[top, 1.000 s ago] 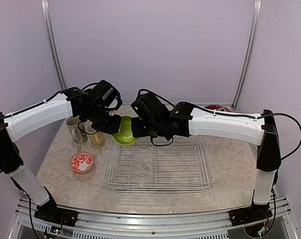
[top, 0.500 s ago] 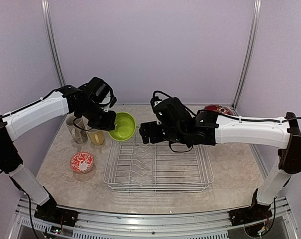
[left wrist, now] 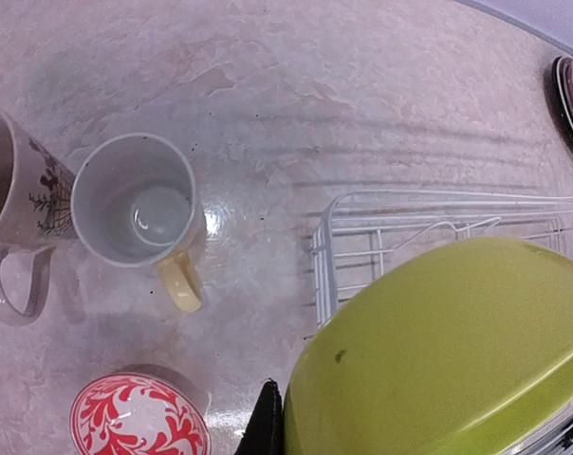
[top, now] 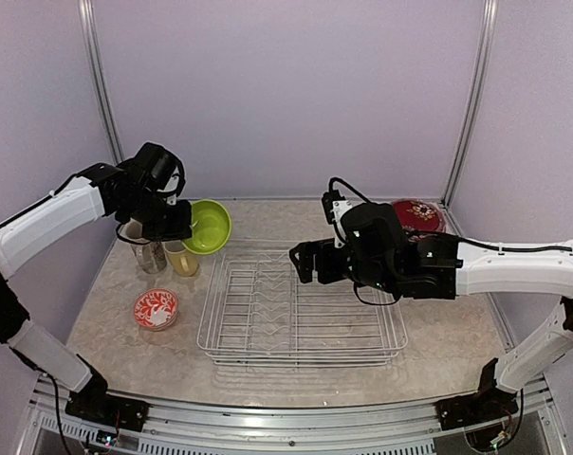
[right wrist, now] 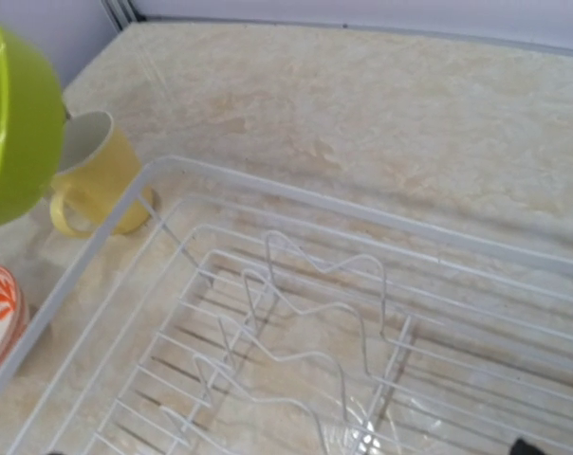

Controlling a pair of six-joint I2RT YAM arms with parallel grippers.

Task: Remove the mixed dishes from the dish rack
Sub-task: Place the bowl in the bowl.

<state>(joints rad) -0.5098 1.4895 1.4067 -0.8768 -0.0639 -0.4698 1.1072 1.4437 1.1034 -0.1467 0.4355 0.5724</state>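
Observation:
My left gripper should move back and down onto the small white-and-red bowl [top: 156,308] [left wrist: 140,422] next and let go of the lime-green bowl's rim there, because the white-and-red bowl's opening faces up and is empty.
My left gripper [top: 179,229] is shut on the rim of the lime-green bowl [top: 208,226], which hangs tilted above the table just past the far left corner of the dish rack [top: 301,308]. In the left wrist view one black finger [left wrist: 268,422] presses the outside of the bowl [left wrist: 448,351]. My right gripper [top: 304,263] hovers open over the rack's far side with nothing in it. The white wire rack [right wrist: 315,284] holds no dishes; only its upright tines show.
Left of the rack stand the pale yellow mug [top: 182,258] and the tall cream printed mug [top: 149,251], with the small white-and-red bowl [top: 157,309] nearer the front. A dark red patterned plate [top: 417,214] lies at the far right.
My right gripper let go of the lime-green bowl, opened wide and drew back to the right over the rack. My left arm carried the bowl left and away from the rack.

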